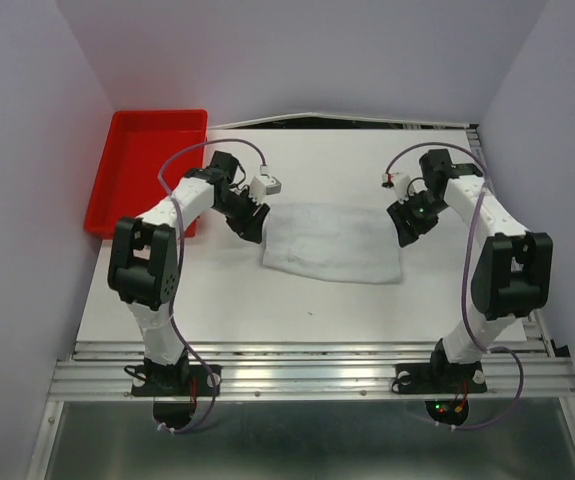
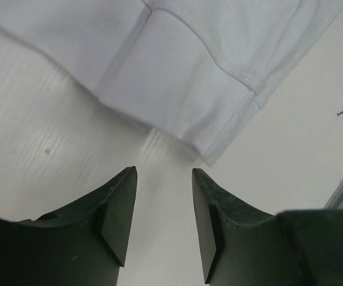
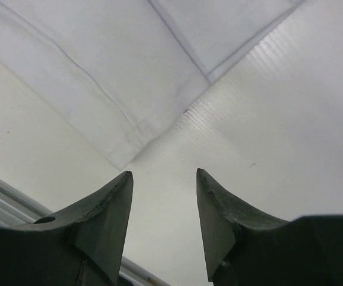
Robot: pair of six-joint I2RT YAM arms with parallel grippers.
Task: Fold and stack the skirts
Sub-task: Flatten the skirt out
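The right gripper moves down and back onto the skirt's side edge [image 1: 398, 264] [image 3: 156, 132] beside the skirt's near corner next, since its open fingers are clear of the skirt.
One white skirt [image 1: 335, 243] lies folded flat in the middle of the table. My left gripper [image 1: 254, 225] hovers at its left edge, open and empty; in the left wrist view the skirt's hemmed corner [image 2: 207, 89] lies just beyond the gap of the left gripper [image 2: 164, 173]. My right gripper [image 1: 405, 228] stands at the skirt's right edge, also open with nothing between its fingers. The right wrist view shows the skirt's corner [image 3: 129, 107] just ahead of the right gripper [image 3: 162, 174], apart from it.
A red tray [image 1: 147, 170] sits at the table's back left, behind my left arm. The table's metal rail [image 1: 307, 375] runs along the near edge. Purple walls enclose the sides and back.
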